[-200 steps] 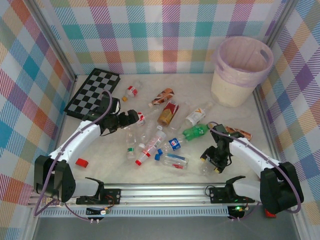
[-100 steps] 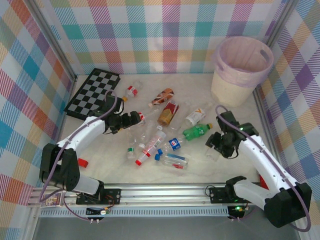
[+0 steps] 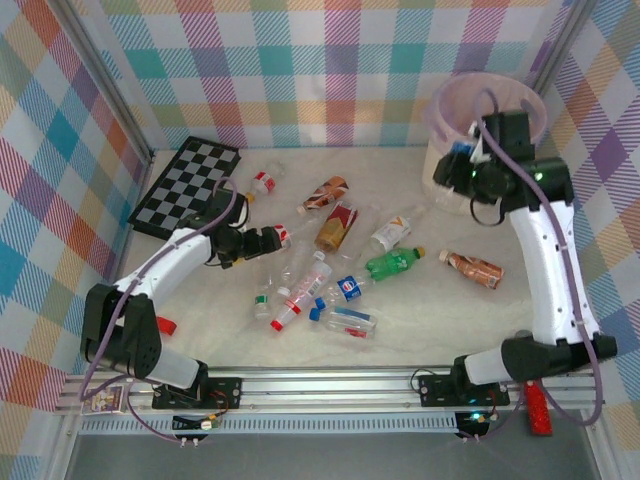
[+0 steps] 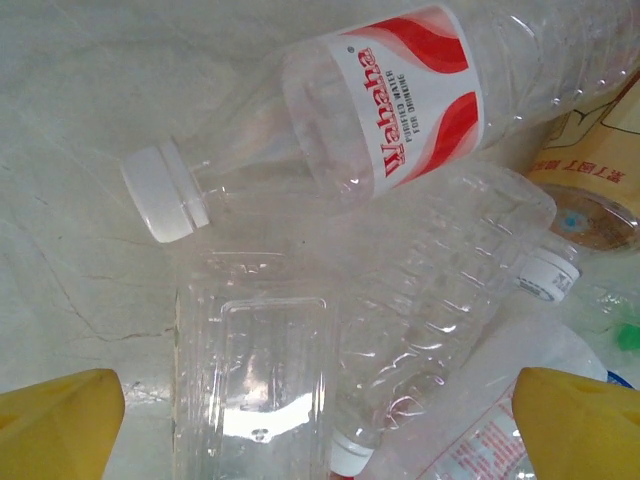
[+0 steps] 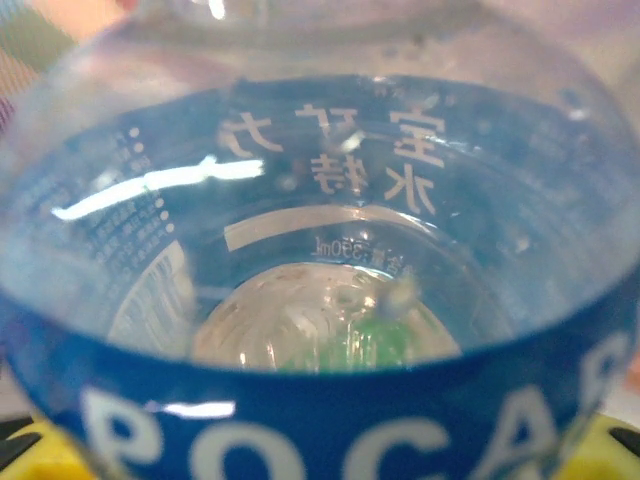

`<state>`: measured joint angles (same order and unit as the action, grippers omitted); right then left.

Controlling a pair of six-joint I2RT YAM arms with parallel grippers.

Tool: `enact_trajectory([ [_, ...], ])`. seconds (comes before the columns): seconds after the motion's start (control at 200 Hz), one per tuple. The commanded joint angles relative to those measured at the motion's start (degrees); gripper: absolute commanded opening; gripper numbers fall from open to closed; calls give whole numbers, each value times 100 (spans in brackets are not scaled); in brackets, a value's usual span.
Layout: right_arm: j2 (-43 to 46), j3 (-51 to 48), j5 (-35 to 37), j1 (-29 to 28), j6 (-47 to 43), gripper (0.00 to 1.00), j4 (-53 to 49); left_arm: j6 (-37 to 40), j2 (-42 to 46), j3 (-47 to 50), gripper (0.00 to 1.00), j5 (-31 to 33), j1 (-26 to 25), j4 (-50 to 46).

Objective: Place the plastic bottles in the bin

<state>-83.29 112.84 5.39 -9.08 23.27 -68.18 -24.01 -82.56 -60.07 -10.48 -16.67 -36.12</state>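
Observation:
My right gripper should move outward over the cream bin's opening (image 3: pixel 472 104) next and let go of the clear blue-labelled bottle there, because the bottle still hangs at the bin's near rim.
My right gripper (image 3: pixel 462 165) is raised at the near left rim of the cream bin (image 3: pixel 470 195) and is shut on a clear blue-labelled bottle (image 5: pixel 320 250), seen from its neck end in the right wrist view. My left gripper (image 3: pixel 272 240) hovers low over the pile of bottles at the table's middle and is open. Its yellow fingertips (image 4: pixel 55 425) stand wide apart around two clear bottles (image 4: pixel 250 380), with a red-and-white labelled bottle (image 4: pixel 400 110) just beyond. A green bottle (image 3: pixel 392 263), a brown one (image 3: pixel 472 268) and several others lie loose on the table.
A black-and-white chessboard (image 3: pixel 187 185) lies at the back left. A small red object (image 3: pixel 163 325) sits near the left arm's base. Plaid walls close in the table on three sides, and the bin fills the back right corner.
My right arm has lifted the blue-labelled bottle from the table's front right up to the bin's rim, uncovering the brown bottle. The left gripper has barely shifted.

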Motion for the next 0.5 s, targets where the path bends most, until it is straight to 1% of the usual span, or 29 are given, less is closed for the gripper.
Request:
enact_trajectory([
  [0.0,-512,911,-69,308,-556,46,258,36,453,64,99,-126,-64,-78],
  [0.065,-882,1292,-261,607,-550,44,489,10,556,90,98,-156,-97,-82],
  [0.2,-1694,1988,-347,1040,-457,42,889,-8,737,305,95,-103,-132,-179],
  [0.325,-2406,2640,-164,1203,-460,40,1277,-167,1056,601,92,-143,-244,-67],
  [0.495,-3216,3358,157,1423,-416,39,1573,-251,1295,843,91,0,-306,-159],
])
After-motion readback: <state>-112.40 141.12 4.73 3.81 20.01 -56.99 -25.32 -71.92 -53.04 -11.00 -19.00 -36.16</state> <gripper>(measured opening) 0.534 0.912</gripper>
